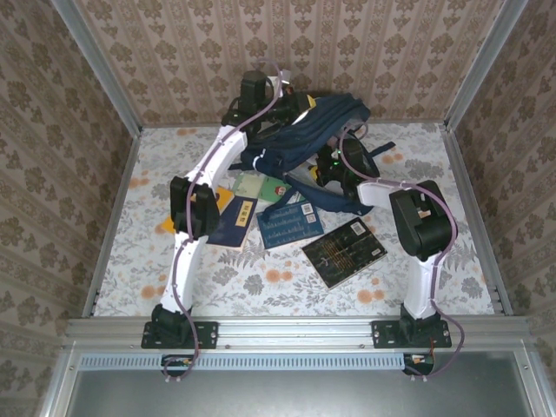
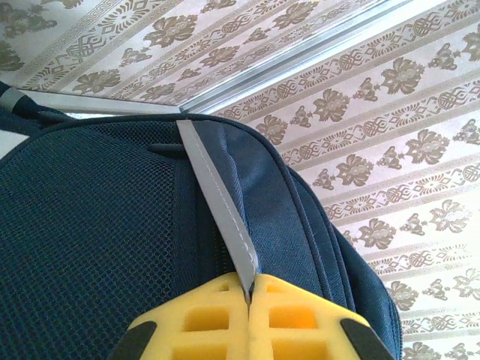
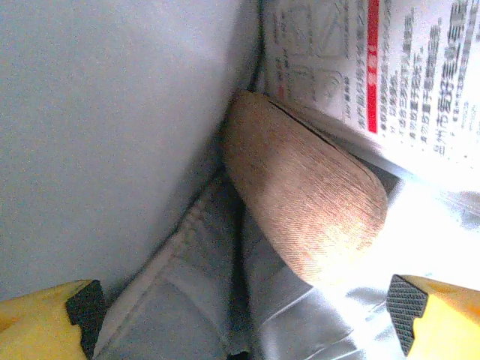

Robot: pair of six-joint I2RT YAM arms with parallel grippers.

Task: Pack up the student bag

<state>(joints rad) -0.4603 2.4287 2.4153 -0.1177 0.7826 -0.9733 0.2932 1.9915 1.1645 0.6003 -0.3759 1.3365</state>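
My left gripper holds the grey reflective strip, and the bag's navy fabric is held raised above the bag's opening (image 1: 304, 173). Next I should lower the strip toward the opening and let go.
The student bag (image 1: 326, 117), a navy-blue backpack, is held up at the back of the table. My left gripper (image 2: 247, 289) is shut on the grey reflective strip (image 2: 217, 202) that runs down the bag's (image 2: 90, 225) navy fabric, and in the top view the left gripper (image 1: 287, 100) sits at the bag's upper left. My right gripper (image 3: 246, 315) is open inside the bag, against grey lining (image 3: 112, 150). Just ahead of its fingers lie a brown fabric item (image 3: 307, 195) and a white printed sheet with a red bar (image 3: 390, 67). In the top view the right wrist (image 1: 334, 165) is at the bag's mouth.
Books lie on the floral table in front of the bag: a navy one with a yellow label, a yellow one beside it, a blue one (image 1: 289, 223), a black one (image 1: 344, 251) and a green one (image 1: 261, 187) partly under the bag. Patterned walls enclose the table on three sides.
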